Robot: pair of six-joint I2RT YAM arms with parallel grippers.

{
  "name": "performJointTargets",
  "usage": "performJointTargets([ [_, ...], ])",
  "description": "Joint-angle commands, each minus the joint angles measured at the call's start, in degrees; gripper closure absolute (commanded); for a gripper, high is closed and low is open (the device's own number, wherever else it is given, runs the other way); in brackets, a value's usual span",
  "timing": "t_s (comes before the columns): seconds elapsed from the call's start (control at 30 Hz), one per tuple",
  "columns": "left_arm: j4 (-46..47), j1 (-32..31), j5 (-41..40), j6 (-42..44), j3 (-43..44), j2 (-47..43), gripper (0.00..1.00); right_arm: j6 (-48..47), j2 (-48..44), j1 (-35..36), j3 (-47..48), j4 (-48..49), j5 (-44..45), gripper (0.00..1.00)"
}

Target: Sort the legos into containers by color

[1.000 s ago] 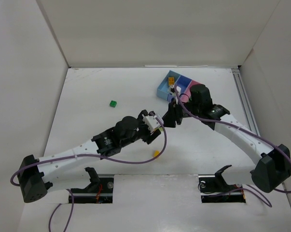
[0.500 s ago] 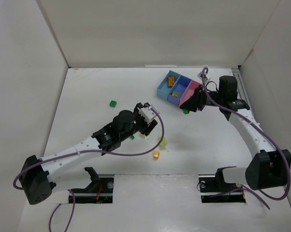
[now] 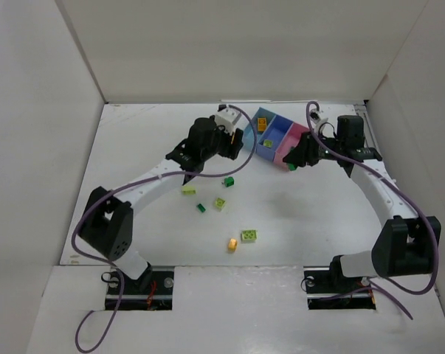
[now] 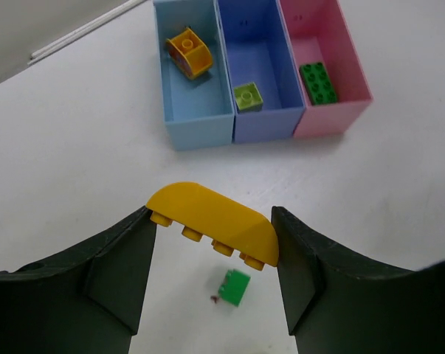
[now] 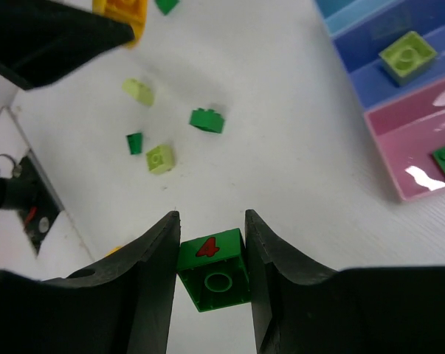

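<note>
My left gripper holds the curved lego [image 4: 211,230] and will next move outward over the light blue bin [image 4: 195,96], then down to let go of it. A yellow-orange lego is already in that bin.
Three joined bins stand at the back right: light blue [image 3: 256,116] with a yellow-orange lego [image 4: 189,51], darker blue [image 3: 279,134] with a pale lime lego [image 4: 246,96], and pink [image 3: 297,139] with a dark green lego [image 4: 318,81]. My left gripper [image 3: 235,141] is shut on a curved yellow-orange lego [image 4: 211,230], held above the table just short of the bins. My right gripper [image 3: 291,163] is shut on a dark green lego marked with a red 4 [image 5: 215,269], beside the pink bin [image 5: 421,147].
Loose legos lie mid-table: pale lime ones [image 3: 188,189] [image 3: 219,203] [image 3: 249,236], dark green ones [image 3: 228,181] [image 3: 201,208] and a small orange one [image 3: 232,244]. White walls enclose the table on three sides.
My left arm has swung from mid-table up to the bins with the yellow-orange lego. My right gripper has moved from mid-table to the pink bin's side. More loose legos now show.
</note>
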Motion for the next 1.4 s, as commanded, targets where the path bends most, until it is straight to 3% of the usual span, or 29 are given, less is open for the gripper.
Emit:
performJointTargets([
  [0.0, 3.9, 2.1, 3.5, -7.7, 9.4, 5.9, 0.71, -1.8, -2.6, -1.3, 2.7, -0.9, 8.2, 1.0],
  [0.13, 2.3, 3.3, 6.2, -10.8, 21.4, 16.8, 0.73, -1.8, -5.5, -3.4, 2.1, -2.9, 17.1, 1.0],
  [0.43, -2.7, 3.8, 4.1, -15.9, 47.4, 38.6, 0.73, -1.8, -9.3, -6.9, 0.8, -5.1, 20.5, 1.0],
  [0.53, -3.2, 3.8, 1.4, -15.9, 51.0, 42.2, 0.71, -1.8, -9.8, -6.9, 0.2, -5.1, 21.6, 0.99],
  [0.6, -3.2, 3.8, -1.1, -16.6, 51.1, 42.7, 0.64, -1.8, -9.8, -6.9, 0.2, -5.1, 21.7, 0.99],
  [0.73, -1.9, 3.3, -3.8, -16.1, 51.1, 43.8, 0.23, -1.8, -9.2, -7.5, 0.2, -4.6, 21.7, 0.98],
  [0.93, -3.9, 3.3, -1.3, -15.0, 50.5, 42.5, 0.0, -1.8, -8.0, -7.5, 0.2, -3.5, 21.1, 0.98],
  [1.1, -5.1, 3.3, -0.2, -14.5, 49.3, 37.7, 0.0, -1.8, -7.5, -7.5, 0.2, -2.2, 22.3, 0.97],
  [1.27, -1.7, 4.3, 1.2, -12.9, 35.4, 21.9, 0.0, -1.8, -5.6, -6.9, 0.7, 0.1, 25.6, 0.97],
  [1.37, -0.8, 5.9, -0.8, -12.2, 26.2, 11.9, 0.0, -1.8, -3.1, -3.7, 3.9, 0.1, 32.2, 0.95],
])
